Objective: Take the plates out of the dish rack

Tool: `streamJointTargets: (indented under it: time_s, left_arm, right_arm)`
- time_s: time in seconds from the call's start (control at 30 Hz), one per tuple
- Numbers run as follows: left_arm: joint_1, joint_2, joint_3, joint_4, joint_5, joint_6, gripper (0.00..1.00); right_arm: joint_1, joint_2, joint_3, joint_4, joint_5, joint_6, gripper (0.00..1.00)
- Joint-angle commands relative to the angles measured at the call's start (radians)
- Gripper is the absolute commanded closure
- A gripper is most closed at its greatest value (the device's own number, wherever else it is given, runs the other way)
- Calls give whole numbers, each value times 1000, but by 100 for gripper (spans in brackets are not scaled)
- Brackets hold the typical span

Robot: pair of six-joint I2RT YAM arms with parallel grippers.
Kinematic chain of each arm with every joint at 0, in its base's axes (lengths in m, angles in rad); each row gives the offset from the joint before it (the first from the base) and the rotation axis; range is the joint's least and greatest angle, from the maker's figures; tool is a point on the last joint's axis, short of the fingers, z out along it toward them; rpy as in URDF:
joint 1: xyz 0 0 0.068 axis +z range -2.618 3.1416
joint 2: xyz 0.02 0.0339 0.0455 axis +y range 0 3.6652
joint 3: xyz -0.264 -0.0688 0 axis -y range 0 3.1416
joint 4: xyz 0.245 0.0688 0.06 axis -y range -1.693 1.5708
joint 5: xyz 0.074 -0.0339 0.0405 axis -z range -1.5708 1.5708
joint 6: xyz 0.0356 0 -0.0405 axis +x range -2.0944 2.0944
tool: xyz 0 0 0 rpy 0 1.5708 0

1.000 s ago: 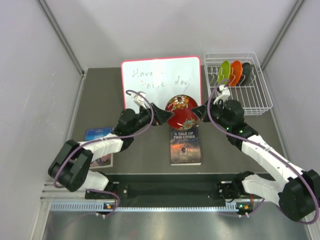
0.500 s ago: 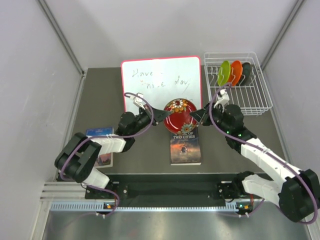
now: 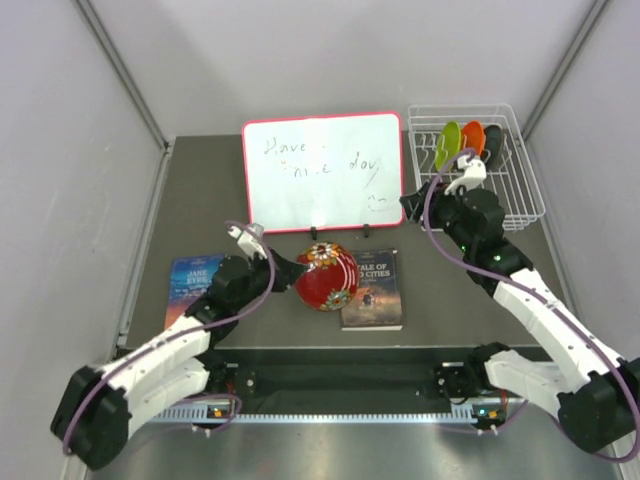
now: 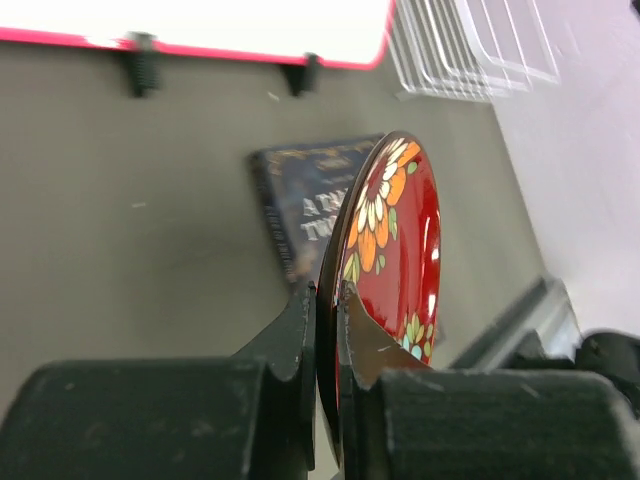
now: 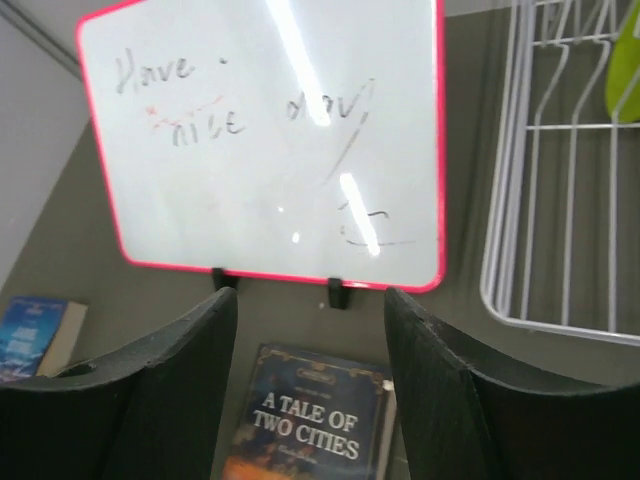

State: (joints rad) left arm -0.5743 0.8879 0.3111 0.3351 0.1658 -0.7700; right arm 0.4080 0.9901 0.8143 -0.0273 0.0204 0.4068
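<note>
The edge of the flowered plate (image 3: 327,275) sticks out over the other book, so the left gripper needs to move the plate toward the blue book and down between the books.
The dark red flowered plate (image 3: 327,275) is held tilted, face up, above the table, and my left gripper (image 3: 297,270) is shut on its rim. The left wrist view shows both fingers pinching the rim of the plate (image 4: 400,240) at my left gripper (image 4: 328,295). My right gripper (image 3: 410,207) is open and holds nothing, beside the rack's left side. In its own view my right gripper (image 5: 310,300) frames the whiteboard, the rack, the table and two books. The white wire dish rack (image 3: 527,190) holds a lime green plate (image 3: 447,146), an orange plate (image 3: 471,143) and a darker plate (image 3: 491,145), all upright.
A red-framed whiteboard (image 3: 320,170) stands at the back centre. The book "A Tale of Two Cities" (image 3: 375,295) lies just right of the held plate. A blue book (image 3: 195,280) lies at the near left. The rack's wires (image 5: 575,126) fill the right wrist view's right side.
My left gripper shut on the red plate and carried it nearer and leftward. My right gripper let go of it, opened and drew back toward the rack.
</note>
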Motion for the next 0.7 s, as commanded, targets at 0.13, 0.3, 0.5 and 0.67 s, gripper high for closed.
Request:
streamJointTargets:
  time_s: [0.13, 0.3, 0.5, 0.67]
  left_arm:
    - [-1, -411, -124, -323, -366, -17, 100]
    - [-1, -426, -161, -360, -472, -28, 100]
    - [-2, -305, -172, -239, -515, -14, 100]
    - [-1, -216, -155, -225, -516, -31, 87]
  right_arm:
    - [-159, 114, 63, 19, -92, -53, 38]
    - [-233, 238, 141, 20, -161, -60, 38]
    - [-278, 343, 253, 58, -192, -72, 38]
    - [-325, 416, 331, 49, -200, -80, 36]
